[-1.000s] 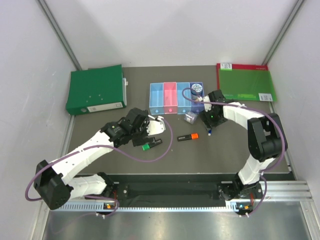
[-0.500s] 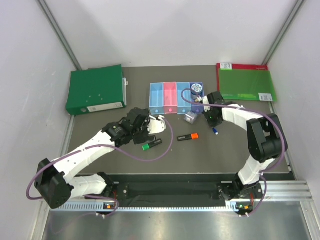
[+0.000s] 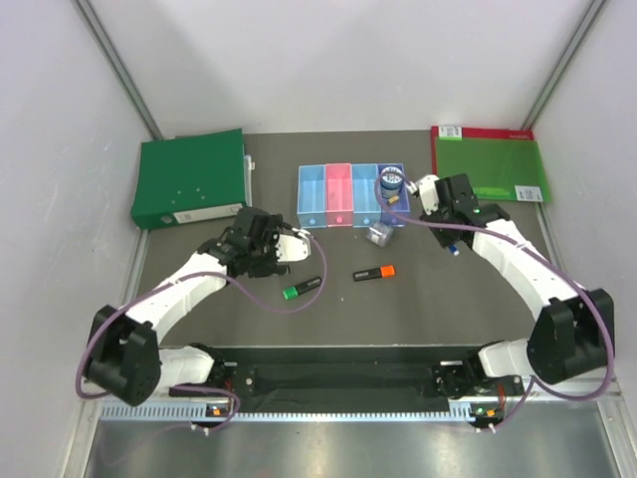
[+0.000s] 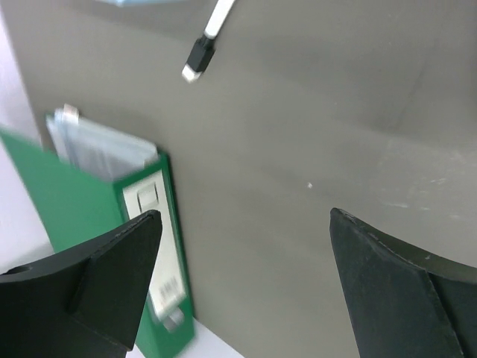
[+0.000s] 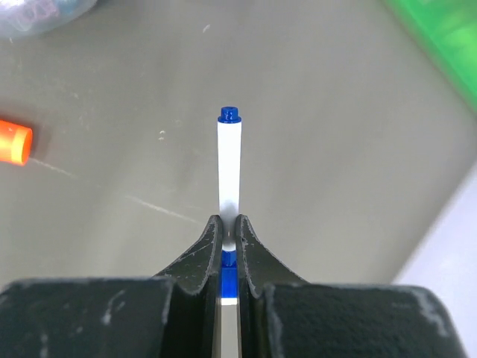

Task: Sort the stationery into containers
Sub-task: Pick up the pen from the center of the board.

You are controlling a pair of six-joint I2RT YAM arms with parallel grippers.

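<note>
I will next move my left gripper outward, then down around the black-white marker's black end [image 4: 200,55], and close it, because that end points toward my open fingers.
My right gripper [image 5: 229,224] is shut on the blue-white pen [image 5: 229,164], whose blue tip points away from the jaws above the table. From above, the right gripper [image 3: 445,231] hangs just right of the containers [image 3: 312,214], a row of four joined trays. The purple-blue end tray holds the round tin [image 3: 390,181]. The clear clip box [image 3: 378,235] lies in front of the trays. The orange-cap highlighter [image 3: 375,272] and green-cap highlighter [image 3: 302,289] lie mid-table. My left gripper [image 3: 289,249] is open [image 4: 244,216] over bare table, with the black-white marker [image 4: 205,45] beyond it.
A thick green folder [image 3: 191,177] lies at the back left and shows in the left wrist view [image 4: 82,209]. A flat green red-edged board [image 3: 488,162] lies at the back right. White walls close in both sides.
The right gripper shut on the pen and carried it up and to the right, its arm swinging outward. The left gripper drew back and left, away from the green-cap highlighter.
</note>
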